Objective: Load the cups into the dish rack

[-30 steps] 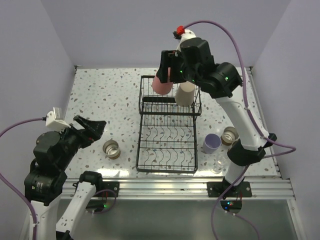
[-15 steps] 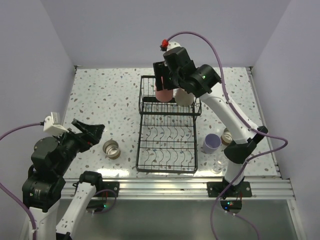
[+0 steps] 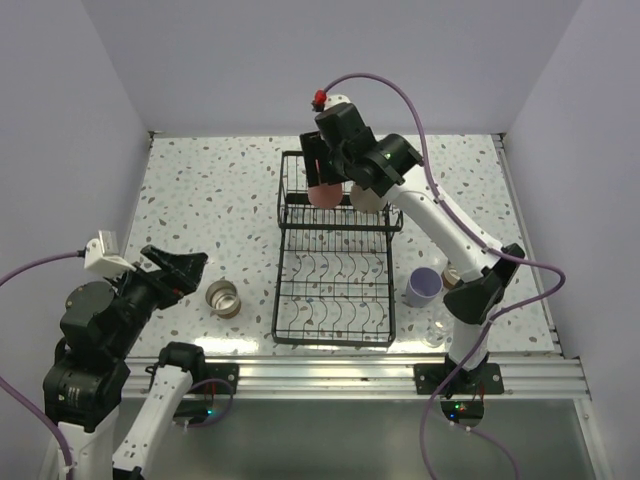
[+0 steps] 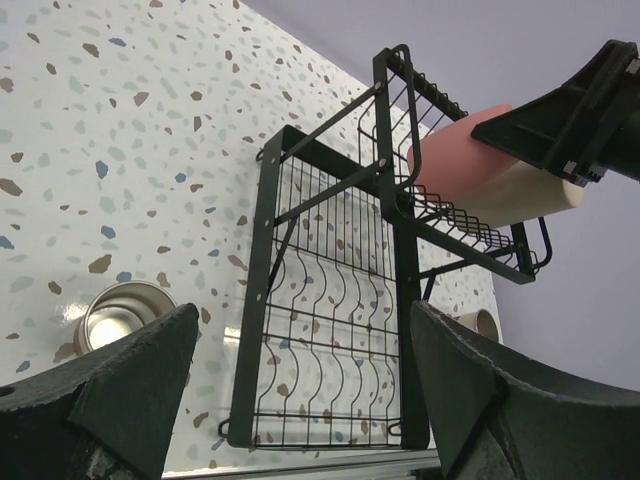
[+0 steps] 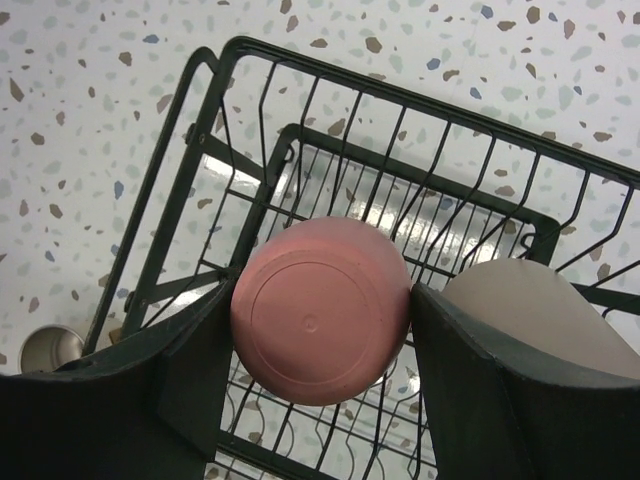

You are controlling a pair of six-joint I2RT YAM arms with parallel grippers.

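The right gripper moves down slightly and toward the beige cup next and sets the pink cup on the bare basket wires, since they show beside that cup.
My right gripper is shut on the pink cup, held bottom-up over the raised basket of the black dish rack. From above, the pink cup sits at the basket's left side beside the tall beige cup, which stands in the basket. My left gripper hangs open and empty at the left, near a short tan cup on the table. The left wrist view shows the rack, pink cup, beige cup and tan cup.
Right of the rack stand a lavender cup, a tan cup partly behind my right arm, and a tiny clear glass. The rack's lower tine section holds nothing. Walls close in on three sides.
My right arm has carried the pink cup down and left towards the basket beside the beige cup. The left arm has drawn back slightly, jaws unchanged.
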